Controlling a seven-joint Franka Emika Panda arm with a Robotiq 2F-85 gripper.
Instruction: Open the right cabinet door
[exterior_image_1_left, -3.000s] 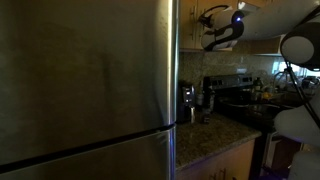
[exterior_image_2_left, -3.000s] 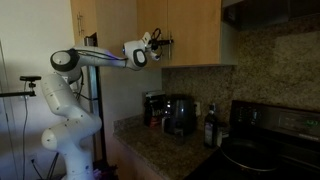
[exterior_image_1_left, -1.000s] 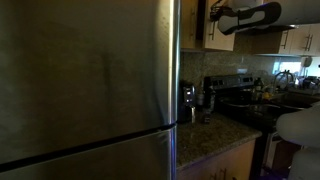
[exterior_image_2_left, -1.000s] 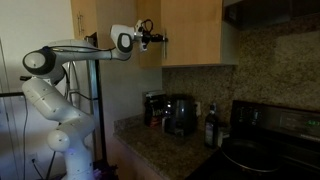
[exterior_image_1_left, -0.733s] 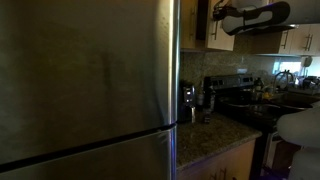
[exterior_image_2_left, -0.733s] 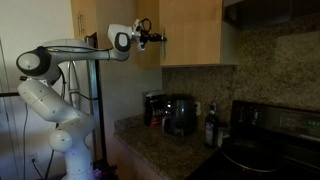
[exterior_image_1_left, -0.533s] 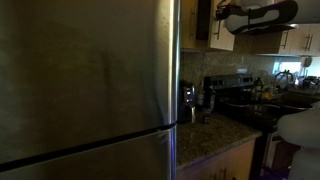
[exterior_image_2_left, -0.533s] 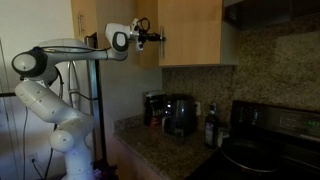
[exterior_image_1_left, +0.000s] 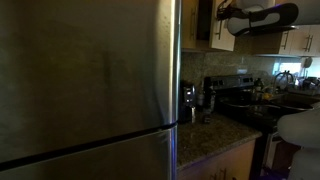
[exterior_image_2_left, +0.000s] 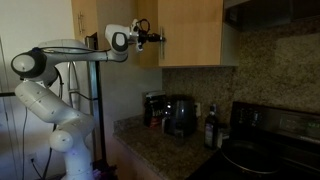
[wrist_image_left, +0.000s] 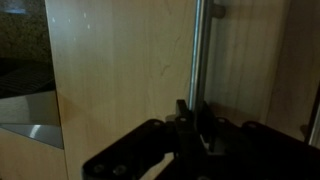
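Note:
My gripper moves back toward my base in an arc next, pulling the upper part of the handle, as the door is only partly open. Then it should let go, once the door is well open.
The right cabinet door is a light tan flat wooden panel on the wall cabinet, and it stands slightly ajar. In the wrist view the door fills the frame, with its slim silver bar handle running vertically. My gripper is shut on the upper part of that handle. In both exterior views the gripper is high up at the door's handle edge, with the arm stretched out level behind it.
A huge stainless-steel fridge fills the near side. The twin wooden door is beside the gripper. Below are a granite counter with an air fryer and a bottle, and a black stove.
The gripper has closed on the handle since three seconds ago. Over the last second the arm has drawn back slightly, pulling the door's handle edge a little away from the cabinet.

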